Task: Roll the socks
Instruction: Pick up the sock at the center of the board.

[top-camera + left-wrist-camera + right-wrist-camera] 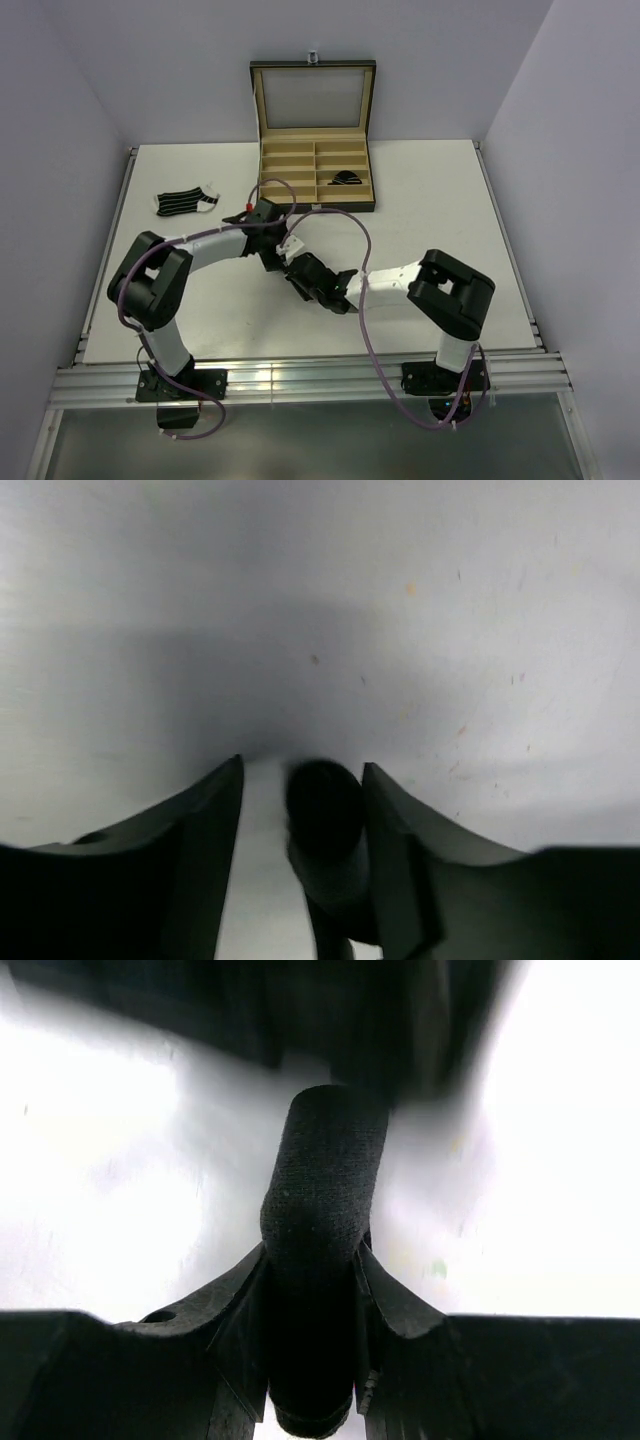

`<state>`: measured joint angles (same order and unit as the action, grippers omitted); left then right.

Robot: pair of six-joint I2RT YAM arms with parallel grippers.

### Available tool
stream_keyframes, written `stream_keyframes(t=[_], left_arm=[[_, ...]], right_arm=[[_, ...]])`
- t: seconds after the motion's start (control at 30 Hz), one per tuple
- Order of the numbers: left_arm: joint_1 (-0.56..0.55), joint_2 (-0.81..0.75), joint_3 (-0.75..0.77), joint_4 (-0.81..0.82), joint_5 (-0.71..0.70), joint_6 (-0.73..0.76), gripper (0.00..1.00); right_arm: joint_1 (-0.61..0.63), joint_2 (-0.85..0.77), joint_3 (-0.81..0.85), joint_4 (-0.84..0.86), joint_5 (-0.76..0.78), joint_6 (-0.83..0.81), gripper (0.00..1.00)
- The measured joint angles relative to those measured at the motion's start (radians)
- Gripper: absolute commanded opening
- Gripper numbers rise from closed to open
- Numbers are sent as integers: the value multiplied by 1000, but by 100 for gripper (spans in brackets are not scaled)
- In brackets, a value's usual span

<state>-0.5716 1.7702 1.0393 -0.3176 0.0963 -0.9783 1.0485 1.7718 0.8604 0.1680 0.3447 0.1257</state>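
Observation:
I will next lift my right gripper outward over the box's near section [345, 194] beside the rolled dark sock, then move it down and let go of the tube, because that section is empty.
My right gripper [312, 1255] is shut on a plain black sock [325, 1160], rolled into a thick tube that sticks out ahead of the fingers just above the table. In the top view the two grippers meet nose to nose at mid table, the right gripper [300, 272] just right of the left gripper [277, 256]. My left gripper [302, 770] is open, with the dark rounded end of that sock [322, 805] between its jaws, against the right finger. A striped sock [185, 202] lies flat at the far left. A rolled dark sock [347, 179] sits in the box.
The black box with tan lining [290, 160] stands open at the back middle, lid upright. The white table [450, 200] has raised edges at left and right, and grey walls close it in. Purple cables loop over both arms.

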Motion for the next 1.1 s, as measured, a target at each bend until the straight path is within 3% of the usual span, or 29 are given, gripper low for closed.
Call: stream_keyframes(t=[0.03, 0.17, 0.37, 0.47, 0.7, 0.8, 0.93, 1.1], left_arm=[[14, -5, 6, -11, -10, 3, 64], [96, -30, 51, -66, -50, 20, 74], [206, -114, 80, -75, -71, 24, 77], [254, -221, 56, -76, -86, 35, 84], [331, -614, -38, -56, -229, 123, 98], [337, -809, -114, -15, -302, 177, 99], [338, -1017, -215, 58, -391, 262, 99], [338, -1130, -308, 123, -472, 364, 99]], right_arm=[[0, -19, -14, -13, -14, 9, 0], [0, -117, -87, -83, -43, 41, 0], [-2, -243, -120, -213, -51, 72, 0], [-22, -307, -98, -274, -61, 98, 0], [-200, -360, 135, -417, -87, 174, 0], [-263, -358, 255, -451, -79, 167, 0], [-333, -340, 360, -461, -92, 71, 0], [-454, -250, 475, -491, -233, -139, 0]])
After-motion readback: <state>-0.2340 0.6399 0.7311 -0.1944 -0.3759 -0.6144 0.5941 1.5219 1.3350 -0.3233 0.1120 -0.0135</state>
